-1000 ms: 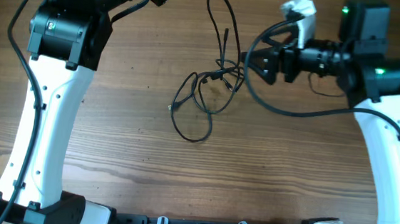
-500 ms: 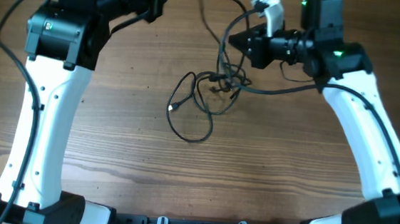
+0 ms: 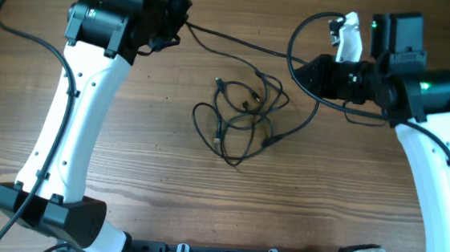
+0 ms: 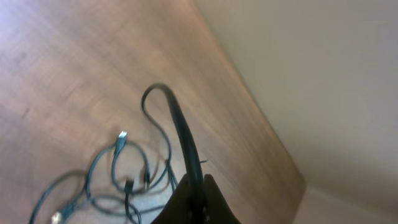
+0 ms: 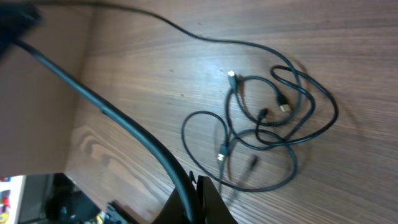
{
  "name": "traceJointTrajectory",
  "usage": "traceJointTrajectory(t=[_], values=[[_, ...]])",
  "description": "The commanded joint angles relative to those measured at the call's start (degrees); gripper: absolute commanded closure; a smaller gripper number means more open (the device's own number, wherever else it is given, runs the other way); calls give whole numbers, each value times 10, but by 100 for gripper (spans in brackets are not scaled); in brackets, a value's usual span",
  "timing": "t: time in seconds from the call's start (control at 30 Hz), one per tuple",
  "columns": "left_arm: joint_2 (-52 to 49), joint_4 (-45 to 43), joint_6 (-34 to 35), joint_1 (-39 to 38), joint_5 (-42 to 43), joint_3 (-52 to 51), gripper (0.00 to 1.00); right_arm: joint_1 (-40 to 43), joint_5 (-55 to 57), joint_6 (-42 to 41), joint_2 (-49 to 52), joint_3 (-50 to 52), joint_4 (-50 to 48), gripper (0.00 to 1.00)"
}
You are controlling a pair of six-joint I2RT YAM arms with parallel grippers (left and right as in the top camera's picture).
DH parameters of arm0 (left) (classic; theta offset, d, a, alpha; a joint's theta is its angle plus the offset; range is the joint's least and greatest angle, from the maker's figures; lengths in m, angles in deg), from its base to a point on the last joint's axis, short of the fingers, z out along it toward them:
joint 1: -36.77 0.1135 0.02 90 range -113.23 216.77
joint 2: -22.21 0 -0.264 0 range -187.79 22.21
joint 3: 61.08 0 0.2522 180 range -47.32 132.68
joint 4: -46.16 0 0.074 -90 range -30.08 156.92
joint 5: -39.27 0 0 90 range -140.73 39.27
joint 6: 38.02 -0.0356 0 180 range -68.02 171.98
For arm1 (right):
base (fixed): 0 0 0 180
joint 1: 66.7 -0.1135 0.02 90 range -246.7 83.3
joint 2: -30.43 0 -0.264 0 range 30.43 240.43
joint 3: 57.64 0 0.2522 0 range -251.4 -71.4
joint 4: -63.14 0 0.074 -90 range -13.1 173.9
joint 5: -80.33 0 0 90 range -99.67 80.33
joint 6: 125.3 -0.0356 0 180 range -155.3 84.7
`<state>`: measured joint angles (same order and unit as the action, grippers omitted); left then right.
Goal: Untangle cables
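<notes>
My left gripper should next rise, swing right in the overhead view over bare tabletop past the tangle [image 3: 337,133] and release the cable clear of loops.
The cables [image 3: 242,115] lie as a loose tangle of thin black loops with small plug ends in the middle of the wooden table. They also show in the left wrist view as the tangle [image 4: 118,180] and in the right wrist view as the tangle [image 5: 267,124]. My left gripper [image 3: 178,22] sits at the back left, shut on a black cable [image 4: 180,130] that arcs up and loops back toward the tangle. At the back right my right gripper [image 3: 303,72] is shut on a cable strand [image 5: 112,112] stretching away toward the left gripper. A strand [image 3: 232,40] spans between the two grippers.
The table's far edge [image 4: 249,106] runs close behind the left gripper, and its side edge [image 5: 81,93] shows in the right wrist view. The right arm's own thick wire [image 3: 296,35] loops above its gripper. Both arm bases [image 3: 65,218] stand at the front edge.
The right gripper has shut on a cable and pulled back right. The left gripper moved down and toward the front with its cable. The tangle has shifted slightly right and spread into looser loops.
</notes>
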<state>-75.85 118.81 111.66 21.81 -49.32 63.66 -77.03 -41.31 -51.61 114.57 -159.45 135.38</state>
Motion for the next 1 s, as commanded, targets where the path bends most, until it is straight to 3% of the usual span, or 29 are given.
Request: traceJointTrajectory(t=[0.0, 0.1, 0.27, 0.3, 0.33, 0.4, 0.47, 0.67, 0.77, 0.87, 0.97], values=[[2, -81, -217, 32, 31, 5, 96, 21, 85, 18, 10, -4, -2, 96], [24, -187, -319, 32, 181, 5, 96, 21, 85, 43, 17, -4, -16, 96], [69, -340, -409, 32, 340, 5, 96, 21, 84, 65, 18, -4, -26, 93], [77, -363, -415, 32, 369, 5, 96, 21, 85, 76, 18, -4, -32, 73], [84, -382, -415, 32, 396, 5, 96, 21, 83, 89, 18, -4, -42, 43], [94, -406, -412, 32, 448, 5, 96, 21, 76, 108, 18, -4, -65, 21], [101, -416, -395, 32, 480, 5, 96, 21, 69, 128, 18, -4, -90, 11], [118, -479, -290, 40, 566, 5, 96, 20, -48, 243, 26, -4, -155, 7], [118, -522, -239, 43, 595, 5, 96, 9, -97, 282, 55, -4, -161, 12], [118, -523, -231, 44, 597, 5, 96, -7, -107, 301, 95, -4, -161, 14], [118, -523, -227, 44, 616, 5, 96, -14, -65, 290, 151, -4, -201, 28]])
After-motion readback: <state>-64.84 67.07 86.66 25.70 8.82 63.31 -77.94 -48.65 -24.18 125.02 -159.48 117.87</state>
